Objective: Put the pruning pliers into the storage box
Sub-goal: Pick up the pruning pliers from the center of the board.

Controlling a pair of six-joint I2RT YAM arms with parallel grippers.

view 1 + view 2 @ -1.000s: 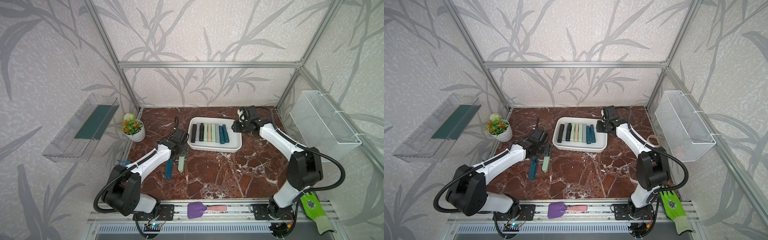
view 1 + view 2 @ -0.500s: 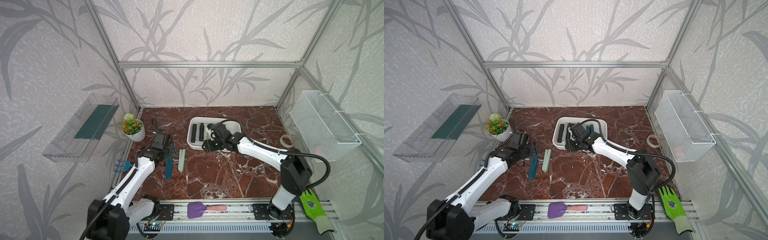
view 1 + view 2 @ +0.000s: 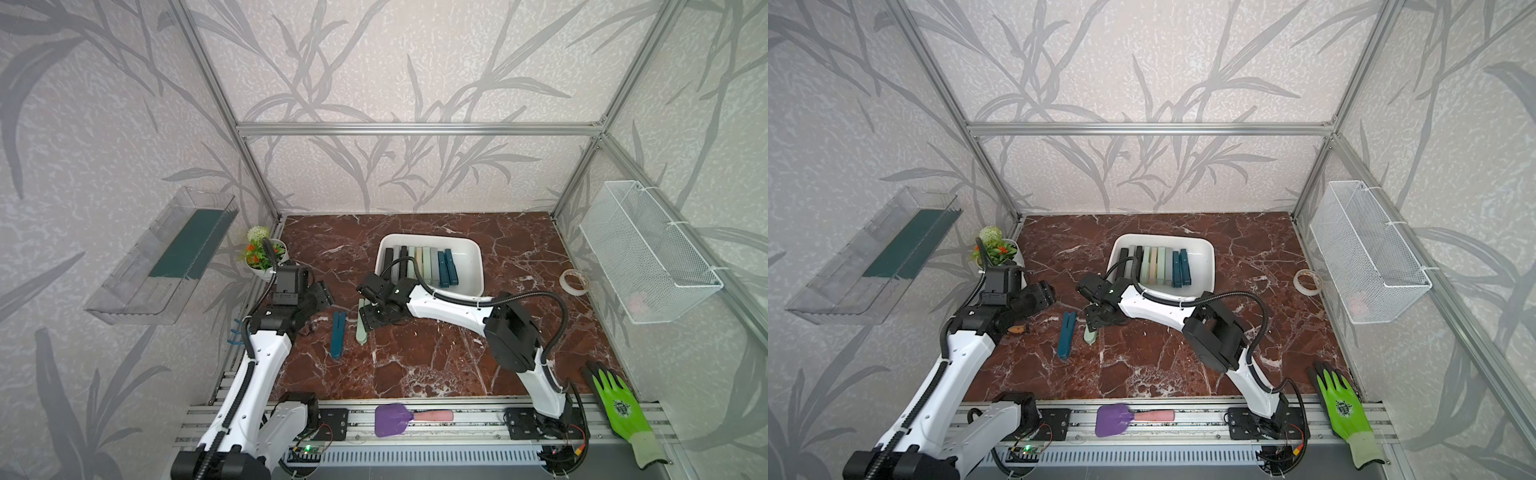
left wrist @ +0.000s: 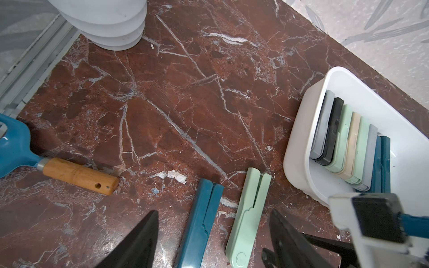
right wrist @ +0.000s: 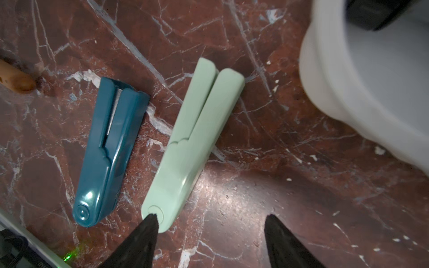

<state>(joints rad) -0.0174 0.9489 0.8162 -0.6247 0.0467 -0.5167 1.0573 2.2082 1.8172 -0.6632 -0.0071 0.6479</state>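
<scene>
The robot's right gripper has only marble between its fingers, so it will next move toward the teal pliers and down over the pale green pliers' pivot end [image 3: 362,336] [image 5: 161,208] to close.
Two pruning pliers lie side by side on the marble, left of and nearer than the storage box: a dark teal one [image 3: 338,334] [image 5: 109,148] and a pale green one [image 3: 362,328] [image 5: 192,139]. The white storage box [image 3: 480,266] [image 4: 299,148] holds a row of several pliers [image 3: 424,266]. My right gripper [image 5: 211,215] [image 3: 376,318] hangs open just above the pale green pliers, one fingertip [image 5: 148,225] over its pivot end, only marble between the jaws. My left gripper [image 4: 214,212] [image 3: 320,299] is open, raised to the left of the loose pair, which shows between its fingers.
A blue hand fork with a wooden handle [image 4: 76,172] lies by the left edge near a flower pot [image 3: 266,257]. A tape roll [image 3: 574,281] sits at the right. A purple spatula [image 3: 395,419] and green glove [image 3: 619,409] lie at the front rail. A wire basket [image 3: 648,257] and clear tray [image 3: 166,257] hang on the walls.
My right arm has swung from the box's right side to the front left, over the pale green pliers, and its jaws have opened. My left arm has drawn back leftward off the loose pliers.
</scene>
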